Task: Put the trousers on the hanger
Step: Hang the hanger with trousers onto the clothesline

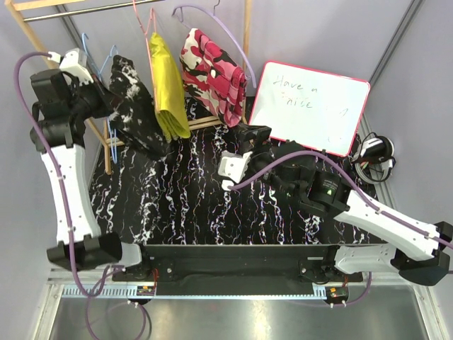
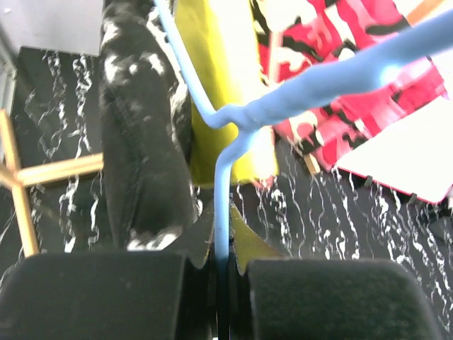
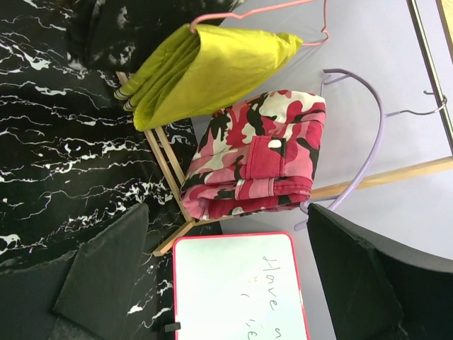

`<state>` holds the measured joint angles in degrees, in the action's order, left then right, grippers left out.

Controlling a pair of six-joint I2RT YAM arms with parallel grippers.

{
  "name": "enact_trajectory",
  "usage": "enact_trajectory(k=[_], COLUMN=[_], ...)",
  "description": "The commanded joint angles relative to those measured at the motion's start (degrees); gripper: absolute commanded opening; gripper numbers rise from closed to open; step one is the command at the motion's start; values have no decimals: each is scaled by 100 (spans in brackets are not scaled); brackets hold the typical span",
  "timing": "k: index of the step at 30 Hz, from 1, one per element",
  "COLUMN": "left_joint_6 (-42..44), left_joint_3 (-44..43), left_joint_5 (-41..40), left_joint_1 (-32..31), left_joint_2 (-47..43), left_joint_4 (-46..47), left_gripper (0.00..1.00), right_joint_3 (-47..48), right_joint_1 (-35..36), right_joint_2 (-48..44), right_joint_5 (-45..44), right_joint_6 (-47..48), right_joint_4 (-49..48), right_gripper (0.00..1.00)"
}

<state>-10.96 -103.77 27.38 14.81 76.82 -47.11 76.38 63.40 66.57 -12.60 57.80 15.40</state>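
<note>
The left gripper brings the hanger outward onto the rack's metal rod (image 1: 62, 14) next and releases the wire, as the trousers (image 1: 134, 106) already hang folded.
The black trousers (image 1: 134, 106) with white blotches hang folded from the light-blue wire hanger (image 1: 111, 58) at the left of the wooden rack. My left gripper (image 1: 99, 88) is raised beside them, shut on the hanger. In the left wrist view the blue hanger wire (image 2: 225, 177) runs straight down between the closed jaws of the left gripper (image 2: 221, 244), with the trousers (image 2: 141, 149) hanging to its left. My right gripper (image 1: 253, 138) hovers over the middle of the table, open and empty. In its wrist view the right gripper (image 3: 226, 283) faces the pink camouflage garment, and the trousers (image 3: 127, 28) show at the top.
A yellow garment (image 1: 166, 85) hangs on a pink hanger (image 3: 269, 10). Next to it a pink camouflage garment (image 1: 212, 74) hangs on a lilac hanger (image 3: 368, 142). A red-framed whiteboard (image 1: 308, 106) leans at the back right. The wooden rack (image 1: 39, 46) stands along the back.
</note>
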Motion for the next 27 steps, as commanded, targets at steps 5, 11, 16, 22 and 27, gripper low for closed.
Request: enact_trajectory(k=[5,11,16,22,27], left_joint_6=[-318,-960,-934,-1276,-1620], left_joint_3=[-268,-407,-917,-1321,-1778], left_joint_5=[1515,2123,1947,1886,1868], left_joint_1=[601,866,883,883,883], left_joint_2=[623,1203,1739,2214,2531], left_joint_4=[3774,4966,4729,4529,3939], left_gripper=[0,0,0,0,0], right_joint_3=[-158,-141,-106,-53,-44], right_joint_1=[-117,-117,-117,-117,-117], right_joint_2=[-144,-21,76,181,225], right_joint_5=[21,47,82,126,135], right_joint_6=[-208,-225,-260,-304,-304], right_joint_4=[-81,-90,-81,-107,-125], right_gripper=[100,100,100,100,100])
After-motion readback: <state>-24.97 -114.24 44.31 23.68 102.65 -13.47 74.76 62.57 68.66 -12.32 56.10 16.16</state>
